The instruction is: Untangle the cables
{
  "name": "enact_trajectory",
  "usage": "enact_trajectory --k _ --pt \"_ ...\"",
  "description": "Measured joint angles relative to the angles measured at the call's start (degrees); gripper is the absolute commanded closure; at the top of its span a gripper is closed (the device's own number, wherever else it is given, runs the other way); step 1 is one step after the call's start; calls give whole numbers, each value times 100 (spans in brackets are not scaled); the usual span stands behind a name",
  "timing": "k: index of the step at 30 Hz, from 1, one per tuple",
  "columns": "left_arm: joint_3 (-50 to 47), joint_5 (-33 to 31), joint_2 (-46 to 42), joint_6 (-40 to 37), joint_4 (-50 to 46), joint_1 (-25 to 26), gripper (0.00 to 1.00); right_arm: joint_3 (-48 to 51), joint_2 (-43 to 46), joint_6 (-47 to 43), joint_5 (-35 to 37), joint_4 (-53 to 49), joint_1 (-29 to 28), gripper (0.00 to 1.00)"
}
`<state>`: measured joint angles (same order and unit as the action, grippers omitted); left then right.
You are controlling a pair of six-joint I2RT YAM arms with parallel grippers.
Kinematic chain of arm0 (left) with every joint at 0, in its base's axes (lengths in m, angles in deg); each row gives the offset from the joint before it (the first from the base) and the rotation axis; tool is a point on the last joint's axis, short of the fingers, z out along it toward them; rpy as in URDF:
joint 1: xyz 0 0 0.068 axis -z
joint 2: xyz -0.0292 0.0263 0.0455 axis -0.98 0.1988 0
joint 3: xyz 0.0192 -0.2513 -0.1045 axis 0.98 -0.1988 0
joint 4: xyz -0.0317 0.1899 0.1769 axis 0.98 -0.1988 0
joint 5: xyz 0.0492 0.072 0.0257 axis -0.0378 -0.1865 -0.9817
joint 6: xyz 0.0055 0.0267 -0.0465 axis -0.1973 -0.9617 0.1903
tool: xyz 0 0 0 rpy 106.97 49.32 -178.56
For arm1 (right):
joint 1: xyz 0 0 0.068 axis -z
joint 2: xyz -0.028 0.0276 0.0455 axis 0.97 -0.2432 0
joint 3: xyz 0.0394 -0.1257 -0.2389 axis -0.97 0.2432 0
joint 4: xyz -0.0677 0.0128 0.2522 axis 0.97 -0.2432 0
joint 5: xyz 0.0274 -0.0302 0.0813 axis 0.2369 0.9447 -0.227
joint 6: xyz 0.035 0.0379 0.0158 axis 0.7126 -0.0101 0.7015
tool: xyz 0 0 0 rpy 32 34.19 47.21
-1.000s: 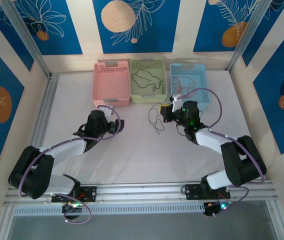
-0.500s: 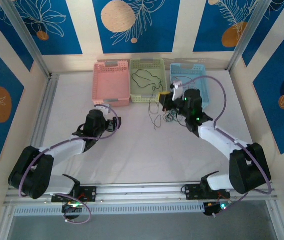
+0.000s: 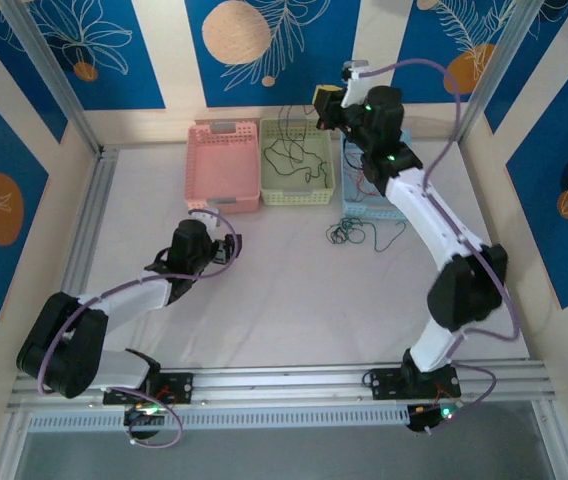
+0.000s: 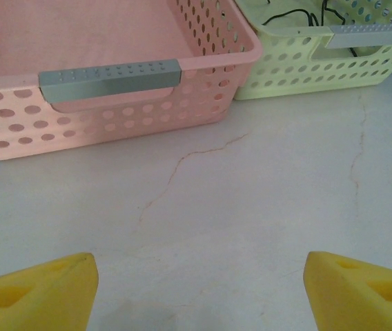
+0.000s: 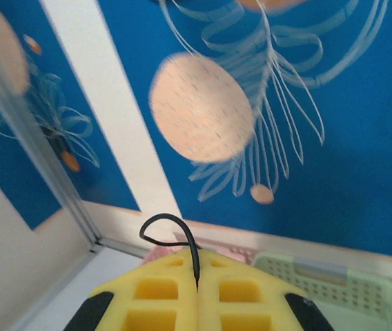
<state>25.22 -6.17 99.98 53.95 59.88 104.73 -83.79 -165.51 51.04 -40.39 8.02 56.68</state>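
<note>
My right gripper opens high above the green basket (image 3: 324,190) next and releases the black cable, which already hangs into the basket.
My right gripper (image 3: 326,101) is raised high over the back of the table, above the green basket (image 3: 324,190). It is shut on a black cable, and a short loop of that cable (image 5: 168,229) sticks out past the closed tips (image 5: 197,284). The black cable (image 3: 288,156) hangs down from it into the green basket. A small clump of dark cables (image 3: 348,236) lies on the table in front of the blue basket (image 3: 400,160). My left gripper (image 3: 230,248) rests low near the pink basket (image 3: 200,180), open (image 4: 199,296) with nothing between its yellow fingers (image 4: 41,293).
Three baskets stand in a row at the back: pink (image 4: 113,76), green (image 4: 320,58) and blue. The raised right arm (image 3: 424,215) stretches over the blue basket and the table's right half. Aluminium posts and patterned walls close in the back and sides.
My right arm has swung up and back from the table to above the green basket, pulling a black cable with it. A clump stayed on the table. The left arm has not moved.
</note>
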Motion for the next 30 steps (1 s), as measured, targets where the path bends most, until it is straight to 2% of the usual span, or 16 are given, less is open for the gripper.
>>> enact_trajectory --k 5,6,9,12,14,16,21,25,30 --pt "2 -9 0 -2 -20 0 22 -1147 -1563 142 273 -542 42 100" --pt "4 -9 0 -2 -20 0 22 -1373 -1871 155 337 -664 42 97" --pt "4 -7 0 -2 -20 0 22 -1757 -2544 155 404 -925 48 77" --pt "4 -7 0 -2 -20 0 22 -1681 -2791 114 385 -1102 46 55" --pt "4 -7 0 -2 -20 0 21 -1545 -2785 83 350 -1174 46 48" --pt "4 -7 0 -2 -20 0 21 -1386 -2691 57 337 -1200 46 44" --pt "4 -7 0 -2 -33 0 21 -109 -1582 -13 450 -1340 81 45" --pt "4 -7 0 -2 -57 0 21 1528 240 205 623 -1429 297 47" --pt "7 -7 0 -2 -59 0 22 3497 2444 868 796 -1290 1014 50"
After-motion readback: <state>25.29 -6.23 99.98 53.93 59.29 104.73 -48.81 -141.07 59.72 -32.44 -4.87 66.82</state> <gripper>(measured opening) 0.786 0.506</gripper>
